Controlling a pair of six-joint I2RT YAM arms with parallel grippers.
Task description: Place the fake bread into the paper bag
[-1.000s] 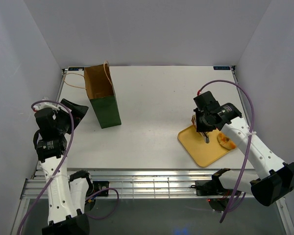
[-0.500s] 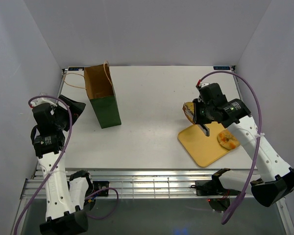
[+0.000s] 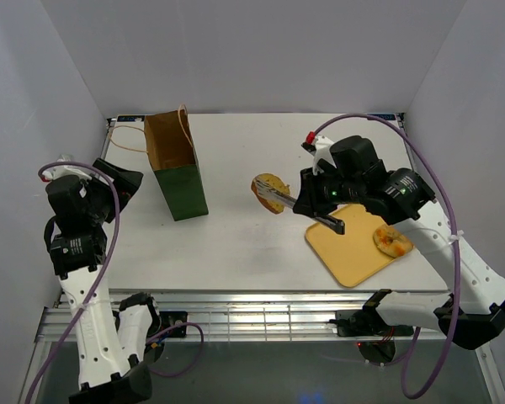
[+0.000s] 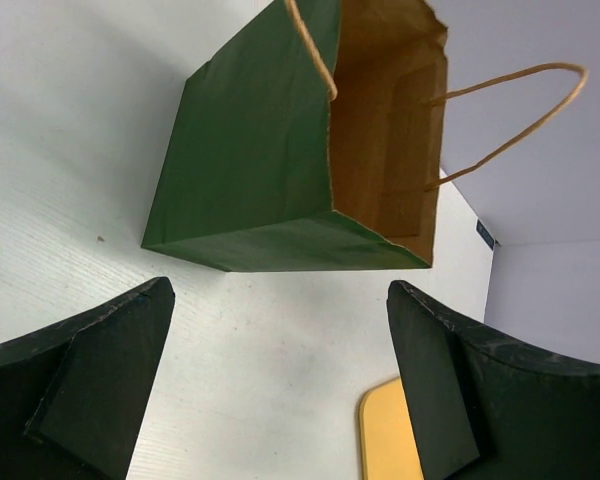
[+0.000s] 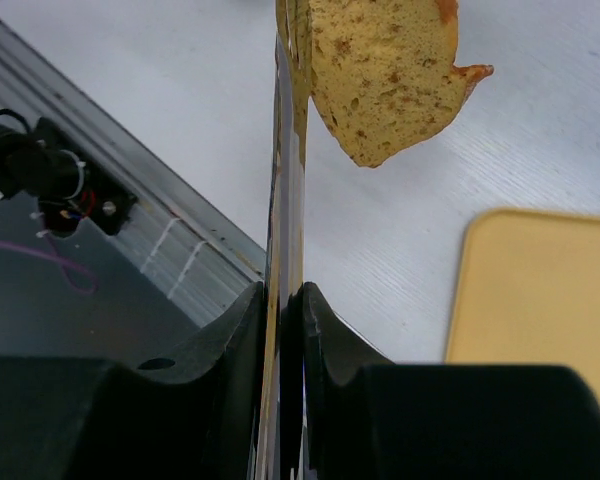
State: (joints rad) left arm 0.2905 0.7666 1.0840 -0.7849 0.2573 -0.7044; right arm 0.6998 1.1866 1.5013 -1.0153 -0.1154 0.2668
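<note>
The bag's opening (image 3: 168, 136) lies outward and to my right gripper's left in the top view. The slice (image 3: 272, 181) goes outward over it next and is released there.
The paper bag (image 3: 177, 172) stands upright at the back left, dark green outside, brown inside, mouth open; it fills the top of the left wrist view (image 4: 260, 170). My right gripper (image 3: 313, 203) is shut on the metal tongs (image 3: 282, 198), whose tips pinch a speckled flat bread slice (image 3: 272, 181) above the table's middle, right of the bag. In the right wrist view the slice (image 5: 390, 75) hangs at the tongs (image 5: 285, 180) tip beyond the gripper (image 5: 285, 290). My left gripper (image 3: 128, 185) is open and empty left of the bag (image 4: 280, 290).
A flat yellow tray (image 3: 353, 252) lies at the right front with another bread piece (image 3: 390, 241) on it. The tray's corner shows in the left wrist view (image 4: 390, 440) and right wrist view (image 5: 540, 290). White walls enclose the table; a metal rail runs along the near edge.
My right arm has lifted the slice off the tray with the tongs and carried it left toward the bag. My left arm has shifted slightly left and up.
</note>
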